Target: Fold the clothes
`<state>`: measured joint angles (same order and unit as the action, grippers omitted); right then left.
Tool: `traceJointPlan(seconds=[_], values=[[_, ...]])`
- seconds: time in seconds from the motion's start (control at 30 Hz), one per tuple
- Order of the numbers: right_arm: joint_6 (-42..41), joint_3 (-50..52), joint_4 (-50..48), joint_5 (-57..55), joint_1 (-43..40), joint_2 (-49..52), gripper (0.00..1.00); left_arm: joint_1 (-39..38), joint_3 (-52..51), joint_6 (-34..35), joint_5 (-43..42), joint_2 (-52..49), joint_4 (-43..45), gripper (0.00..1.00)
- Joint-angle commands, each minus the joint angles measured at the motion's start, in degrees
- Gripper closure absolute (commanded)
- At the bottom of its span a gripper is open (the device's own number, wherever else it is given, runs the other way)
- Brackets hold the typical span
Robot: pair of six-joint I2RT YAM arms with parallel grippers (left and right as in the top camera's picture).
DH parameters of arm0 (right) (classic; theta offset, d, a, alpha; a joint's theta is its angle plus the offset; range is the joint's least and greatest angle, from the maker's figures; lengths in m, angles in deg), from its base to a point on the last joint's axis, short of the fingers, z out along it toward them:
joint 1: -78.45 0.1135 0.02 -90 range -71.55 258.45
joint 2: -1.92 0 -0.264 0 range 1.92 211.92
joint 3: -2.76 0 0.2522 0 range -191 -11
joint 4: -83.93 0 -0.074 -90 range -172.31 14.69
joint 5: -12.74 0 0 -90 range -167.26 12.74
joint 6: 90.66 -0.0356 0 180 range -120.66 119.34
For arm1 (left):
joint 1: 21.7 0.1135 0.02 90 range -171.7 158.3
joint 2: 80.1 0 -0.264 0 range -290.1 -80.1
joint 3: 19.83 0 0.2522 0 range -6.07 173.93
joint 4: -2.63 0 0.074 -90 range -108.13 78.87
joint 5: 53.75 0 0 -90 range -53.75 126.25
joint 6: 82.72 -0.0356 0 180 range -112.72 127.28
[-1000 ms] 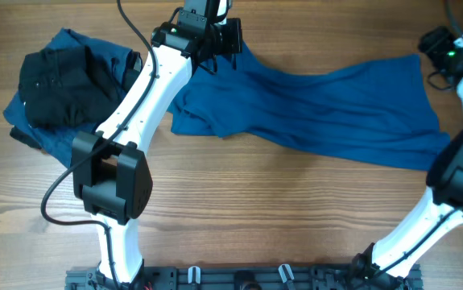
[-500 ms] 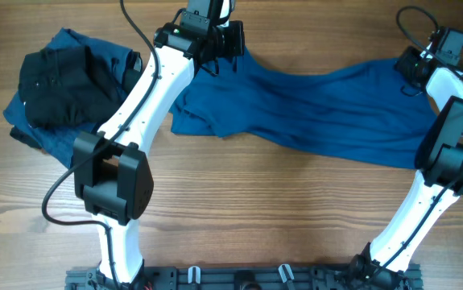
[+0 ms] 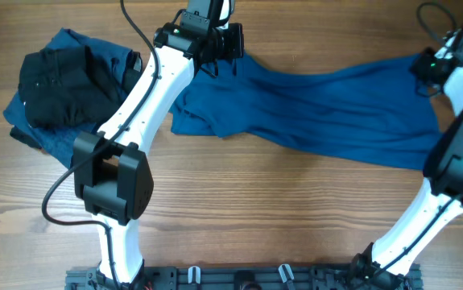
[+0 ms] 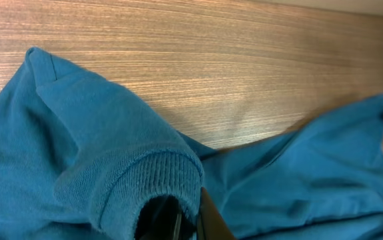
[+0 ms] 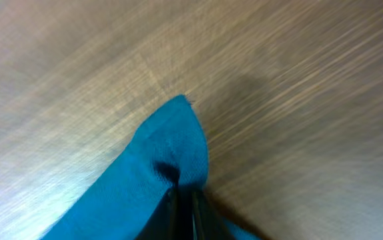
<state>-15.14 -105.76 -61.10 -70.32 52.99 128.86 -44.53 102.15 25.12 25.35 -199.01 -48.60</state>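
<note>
I'll bring my left gripper down and back next, to release the sleeve cuff onto the shirt's bunched end (image 3: 204, 98) below it, toward my base.
A medium-blue polo shirt (image 3: 328, 109) lies stretched across the back of the table. My left gripper (image 3: 225, 50) is shut on its ribbed sleeve cuff (image 4: 158, 177) at the shirt's left end. At the far right corner my right gripper (image 3: 431, 64) is shut on a pinched tip of the shirt's hem (image 5: 178, 153), with blue fabric bunched between the fingers. A black garment (image 3: 58, 84) rests on darker blue clothes (image 3: 30, 125) at the left.
The wooden table (image 3: 255, 201) shows bare in front of the shirt. Both white arms reach from the front rail (image 3: 239, 278) toward the back. The pile of clothes sits just left of my left arm.
My right gripper has come down onto the shirt's far right corner and shut on the hem. The left gripper has stayed shut on the sleeve cuff.
</note>
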Motion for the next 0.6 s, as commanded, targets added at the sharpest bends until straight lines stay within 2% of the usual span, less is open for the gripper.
traceJointPlan(seconds=[0.0, 0.13, 0.33, 0.57], values=[[-1.6, -0.7, 3.5, 4.0, -2.0, -6.2, 0.96, -0.2, 0.7, -1.2, 0.5, 1.4, -1.5, 0.95], [-5.2, -0.7, 9.6, 5.4, -4.0, -8.4, 0.96, 0.2, 0.7, -1.4, 0.5, 1.5, -4.0, 0.96], [-5.0, -0.4, 20.6, 4.9, -5.9, -9.1, 0.96, 0.7, 0.7, -1.4, 0.5, 2.4, -10.3, 0.96], [-5.0, -0.4, 31.4, 1.1, -6.0, -9.1, 0.95, 1.1, 0.7, -1.4, 2.5, 2.6, -21.8, 0.96]])
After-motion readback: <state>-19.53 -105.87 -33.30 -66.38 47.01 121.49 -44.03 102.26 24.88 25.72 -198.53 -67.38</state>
